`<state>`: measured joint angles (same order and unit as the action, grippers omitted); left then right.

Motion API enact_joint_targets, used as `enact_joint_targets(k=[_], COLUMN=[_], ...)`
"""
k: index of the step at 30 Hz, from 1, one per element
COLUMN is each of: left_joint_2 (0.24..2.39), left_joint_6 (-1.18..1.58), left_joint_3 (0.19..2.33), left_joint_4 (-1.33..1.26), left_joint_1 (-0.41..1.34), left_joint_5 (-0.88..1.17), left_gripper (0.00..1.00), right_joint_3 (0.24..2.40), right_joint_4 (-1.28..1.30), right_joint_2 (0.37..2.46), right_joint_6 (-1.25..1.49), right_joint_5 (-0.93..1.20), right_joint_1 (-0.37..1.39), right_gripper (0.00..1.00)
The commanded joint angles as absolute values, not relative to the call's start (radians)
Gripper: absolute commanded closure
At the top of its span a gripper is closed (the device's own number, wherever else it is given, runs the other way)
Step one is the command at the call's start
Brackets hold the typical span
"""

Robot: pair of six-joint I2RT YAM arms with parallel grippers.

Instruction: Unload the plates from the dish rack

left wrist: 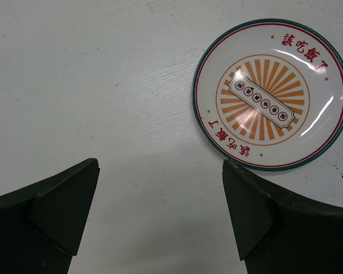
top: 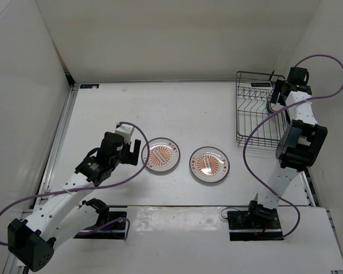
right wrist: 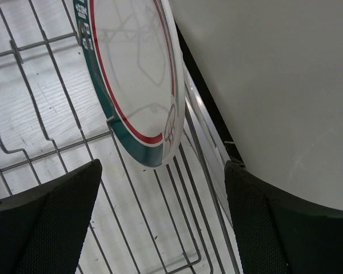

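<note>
The right gripper will next move gently onto the plate's green and red rim (right wrist: 153, 157) and close its fingers there, because that rim is still ahead of the open fingers and untouched.
Two orange-sunburst plates lie flat on the table, one on the left (top: 162, 154) and one on the right (top: 209, 164). The left one also shows in the left wrist view (left wrist: 271, 94). My left gripper (top: 127, 149) (left wrist: 160, 177) is open and empty, just left of that plate. The third plate (right wrist: 134, 74), with a green and red rim, stands on edge in the metal wire dish rack (top: 257, 111) (right wrist: 40, 108) at the back right. My right gripper (top: 277, 94) (right wrist: 163, 177) is open over the rack, its fingers just short of the plate's rim without touching it.
White walls close the table on the left, back and right. The rack stands close to the right wall (right wrist: 274, 85). Purple cables (top: 326, 63) loop from both arms. Two black base mounts (top: 254, 224) sit at the near edge.
</note>
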<state>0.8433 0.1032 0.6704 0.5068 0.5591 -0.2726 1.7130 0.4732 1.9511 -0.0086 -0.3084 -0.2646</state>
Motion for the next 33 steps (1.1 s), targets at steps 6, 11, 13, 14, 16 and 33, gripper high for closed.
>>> enact_joint_targets(k=[6, 11, 13, 14, 16, 33], left_joint_2=[0.833, 0.839, 0.845, 0.845, 0.845, 0.842], left_joint_6=[0.095, 0.094, 0.094, 0.092, 0.092, 0.087], left_joint_3=[0.713, 0.716, 0.721, 0.719, 0.719, 0.724], left_joint_4=[0.519, 0.523, 0.525, 0.526, 0.526, 0.529], left_joint_1=[0.561, 0.561, 0.563, 0.561, 0.561, 0.561], left_joint_5=[-0.268, -0.272, -0.268, -0.27, -0.272, -0.276], left_gripper=[0.0, 0.0, 0.0, 0.0, 0.0, 0.0], right_joint_3=[1.815, 1.85, 1.862, 1.865, 1.878, 1.907], right_joint_4=[0.446, 0.437, 0.434, 0.434, 0.433, 0.419], right_joint_2=[2.028, 2.085, 2.103, 2.111, 2.117, 2.132], right_joint_6=[-0.017, -0.021, -0.02, -0.018, -0.018, -0.008], right_joint_5=[-0.247, -0.232, -0.215, -0.213, -0.199, -0.147], right_joint_1=[-0.314, -0.321, -0.321, -0.321, -0.322, -0.313], right_gripper=[0.19, 0.34, 0.39, 0.41, 0.46, 1.0])
